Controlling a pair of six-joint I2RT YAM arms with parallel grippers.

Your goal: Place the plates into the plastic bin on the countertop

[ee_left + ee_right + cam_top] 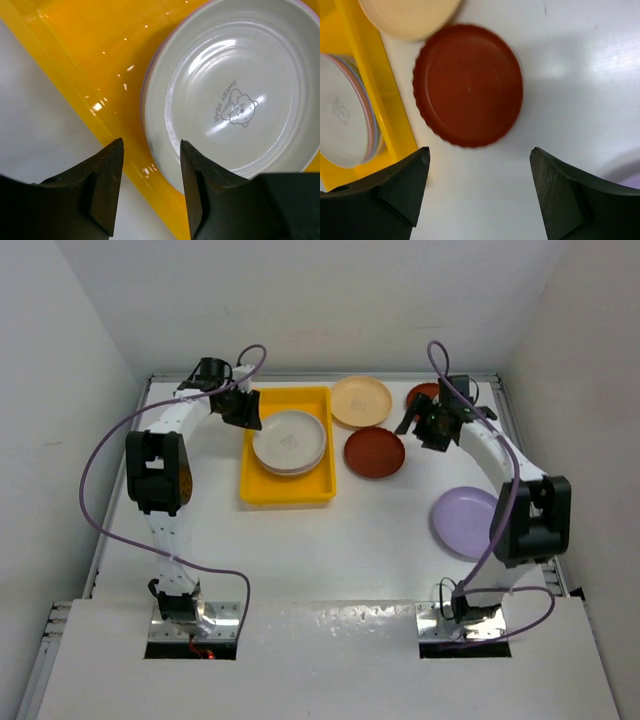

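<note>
My right gripper moves outward and lowers onto the tan plate's rim facing away from the bin next.
The yellow plastic bin (262, 488) holds a stack of plates (290, 441) with a pale cream one on top (240, 90). My left gripper (243, 408) (151, 150) is open and empty above the bin's left rim (100, 120). A dark red plate (374, 452) (468, 84) lies right of the bin, a tan plate (361, 400) (410, 15) behind it. Another dark red plate (421, 394) is partly hidden by the right arm. A purple plate (466, 521) lies at the right. My right gripper (428, 428) (480, 155) is open and empty, hovering beside the dark red plate.
The white countertop (330, 550) is walled by white panels on the left, back and right. The arm bases (185, 610) sit at the near edge. Purple cables loop beside both arms.
</note>
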